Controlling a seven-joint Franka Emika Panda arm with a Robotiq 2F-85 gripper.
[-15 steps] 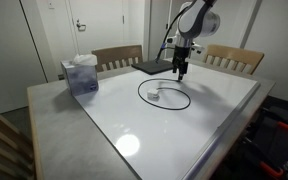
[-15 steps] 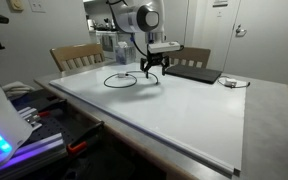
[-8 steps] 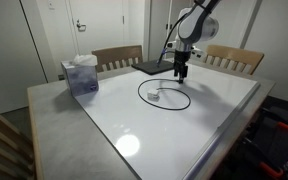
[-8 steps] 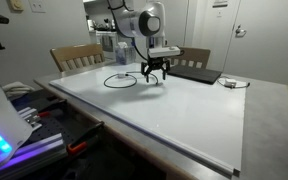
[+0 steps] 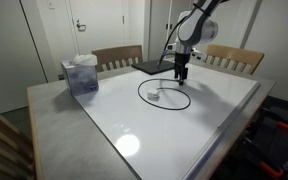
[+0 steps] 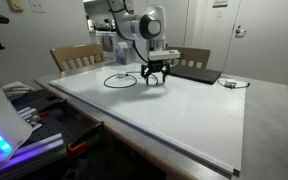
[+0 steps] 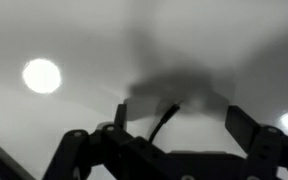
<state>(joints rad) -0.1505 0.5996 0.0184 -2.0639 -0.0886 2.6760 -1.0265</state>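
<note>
My gripper stays low above the white tabletop and closes straight onto the thin black cable end [image 7: 166,119] next, since it already lies between the spread fingers.
In both exterior views my gripper [image 5: 182,73] [image 6: 155,79] hangs open just above the white tabletop [image 5: 184,135], by the far edge of a black cable loop [image 5: 174,108] [image 6: 119,84]. A small white piece [image 5: 156,94] lies inside the loop. In the wrist view the gripper [image 7: 184,122] shows both fingers spread wide, and the thin black cable end [image 7: 165,117] curves up between them over the white surface. Nothing is gripped. The blur hides whether the cable end touches a finger.
A tissue box [image 5: 81,75] stands on the table's corner. A flat black slab [image 5: 152,67] [image 6: 194,73] lies at the back edge behind the gripper. A small white adapter [image 6: 229,82] sits beyond it. Two wooden chairs [image 5: 117,57] [image 5: 232,58] stand behind the table.
The gripper has sunk slightly toward the tabletop and shifted a little sideways; its jaws stayed open. The cable loop has not moved.
</note>
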